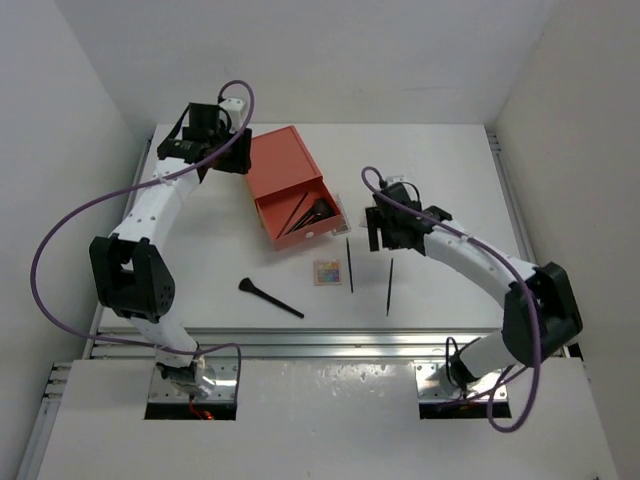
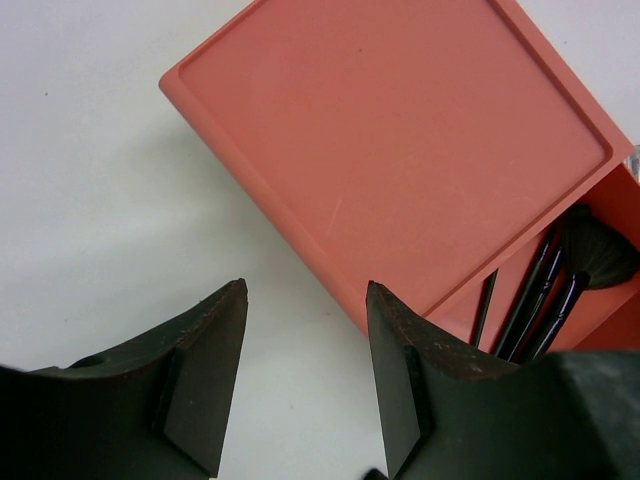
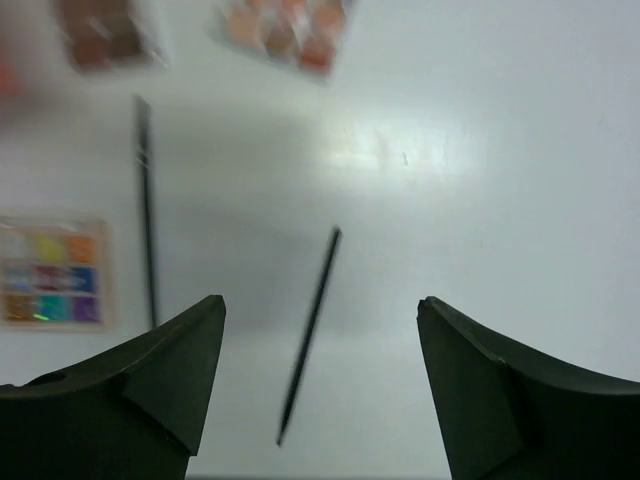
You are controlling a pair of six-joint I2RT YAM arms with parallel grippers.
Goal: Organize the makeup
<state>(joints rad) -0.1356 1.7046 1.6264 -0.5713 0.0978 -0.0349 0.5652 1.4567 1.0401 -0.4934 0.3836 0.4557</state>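
Note:
The thin dark stick farther from the box (image 1: 283, 170) is still on the tabletop, so my right gripper will lower back toward the bar onto the farther stick's middle (image 1: 389, 287) next.
An orange box (image 1: 283, 170) stands at the back centre, its drawer open toward the front, with black brushes (image 1: 312, 212) inside; they also show in the left wrist view (image 2: 560, 290). A black brush (image 1: 270, 298), a mixed-colour palette (image 1: 327, 272) and two thin dark sticks (image 1: 349, 265) (image 1: 390, 287) lie on the table. My left gripper (image 1: 238, 152) is open and empty at the box's left edge (image 2: 305, 380). My right gripper (image 1: 380, 230) is open and empty above one stick (image 3: 310, 335). The right wrist view, which is blurred, also shows a brown palette (image 3: 100, 35) and a pink palette (image 3: 285, 30).
The white table (image 1: 450, 170) is walled in at the back and on both sides. A metal rail (image 1: 330, 345) runs along the near edge. The box's flat lid (image 2: 400, 140) fills about a third of the left wrist view. Purple cables loop off both arms.

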